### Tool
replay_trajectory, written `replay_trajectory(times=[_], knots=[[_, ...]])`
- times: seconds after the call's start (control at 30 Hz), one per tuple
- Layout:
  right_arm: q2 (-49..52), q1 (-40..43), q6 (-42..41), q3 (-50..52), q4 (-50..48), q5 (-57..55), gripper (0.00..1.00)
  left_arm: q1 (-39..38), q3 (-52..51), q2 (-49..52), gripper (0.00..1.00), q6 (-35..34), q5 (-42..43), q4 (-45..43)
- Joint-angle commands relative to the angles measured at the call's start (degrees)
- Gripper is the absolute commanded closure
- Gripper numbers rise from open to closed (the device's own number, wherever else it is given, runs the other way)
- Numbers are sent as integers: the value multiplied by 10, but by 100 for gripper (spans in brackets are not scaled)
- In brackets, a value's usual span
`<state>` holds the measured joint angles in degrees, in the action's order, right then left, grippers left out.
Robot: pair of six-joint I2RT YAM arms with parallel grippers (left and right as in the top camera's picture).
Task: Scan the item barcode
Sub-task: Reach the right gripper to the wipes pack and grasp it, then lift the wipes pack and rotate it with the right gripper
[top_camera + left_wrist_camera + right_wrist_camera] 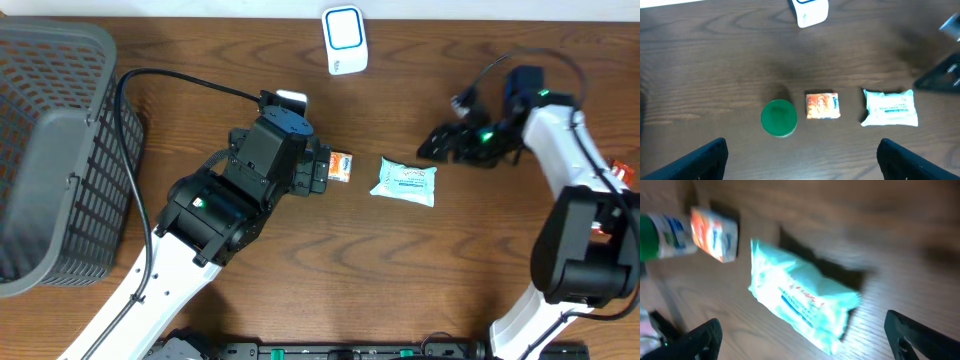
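Note:
My right gripper moves back and down onto the packet's end away from the orange box (340, 166) next, since that end is below it and nearer my base.
Three items lie mid-table: a pale teal wipes packet (405, 183) (890, 107) (800, 300), a small orange box (340, 166) (822, 106) (715, 227) and a green-capped bottle (779, 118) (660, 235), which the left arm hides in the overhead view. A white scanner with a blue face (343, 40) (810, 11) stands at the far edge. My left gripper (320, 170) (802, 155) is open just left of the orange box, holding nothing. My right gripper (432, 148) (807, 335) is open just right of the packet, holding nothing. No barcode shows.
A grey mesh basket (50, 150) fills the left end of the table. A black cable (190, 82) runs from the basket side to the left arm. Small orange and white things (622, 172) lie at the right edge behind the right arm.

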<state>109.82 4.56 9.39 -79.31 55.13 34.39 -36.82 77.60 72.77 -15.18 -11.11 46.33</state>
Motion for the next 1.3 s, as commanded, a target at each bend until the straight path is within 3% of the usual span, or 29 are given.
replay_trajectory(times=[0.0, 0.37, 0.43, 0.6, 0.7, 0.77, 0.8, 0.97, 1.07, 1.27], knots=[[2, -16, 31, 59, -35, 19, 1, 1, 3, 2, 5, 1, -10, 2], [2, -17, 31, 200, -185, -4, 1, 1, 3, 2, 5, 1, -10, 2], [2, -17, 31, 212, -203, -14, 5, 1, 3, 2, 5, 1, -10, 2], [5, -17, 31, 225, -215, -18, 48, 1, 3, 2, 5, 1, -10, 2], [5, -17, 31, 229, -220, -19, 87, 1, 3, 2, 5, 1, -10, 2], [5, -17, 30, 229, -224, -14, 99, 1, 3, 2, 5, 1, -10, 2], [5, -17, 26, 229, -227, -10, 99, 1, 3, 2, 5, 1, -10, 2], [2, -10, -236, 185, -184, 47, 99, 1, 3, 2, 5, 1, -10, 2], [2, -6, -426, 148, -81, 92, 99, 1, 3, 2, 5, 1, -10, 2], [2, 3, -588, 131, 52, 101, 99, 1, 3, 2, 5, 1, -10, 2]])
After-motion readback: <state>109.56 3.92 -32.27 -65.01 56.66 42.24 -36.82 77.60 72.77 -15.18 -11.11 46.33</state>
